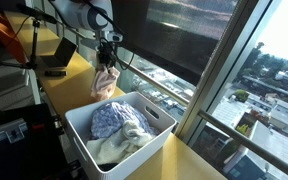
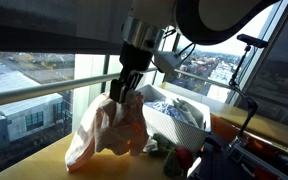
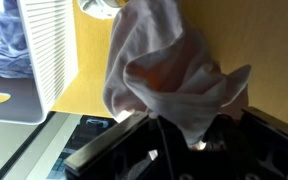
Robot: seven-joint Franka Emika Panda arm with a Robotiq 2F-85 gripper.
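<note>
I should next carry the cloth up and then over the white basket's window side point(image 1: 150, 114) with my gripper to release it, since the pale pink cloth's hem still hangs below the basket's rim.
A pale pinkish cloth point(image 1: 105, 82) hangs over the yellow table point(image 1: 79, 80), its lower end draping down to the tabletop point(image 2: 104, 135). My gripper point(image 1: 108, 62) is shut on its top edge, as both exterior views show point(image 2: 122, 92). In the wrist view the cloth point(image 3: 164, 70) bunches into the dark jaws of the gripper point(image 3: 189, 140), which hide the fingertips. Beside the cloth stands a white slatted basket point(image 1: 84, 128), with a blue patterned garment point(image 1: 116, 117) and a whitish one inside. The basket appears in the wrist view at the left point(image 3: 49, 50) and in an exterior view behind the cloth point(image 2: 184, 128).
A large window with a metal rail point(image 2: 34, 92) runs along the table's edge, close to the hanging cloth. A black device point(image 1: 54, 58) sits at the table's far end, near an orange object point(image 1: 4, 35). A camera stand point(image 2: 249, 60) rises behind the basket.
</note>
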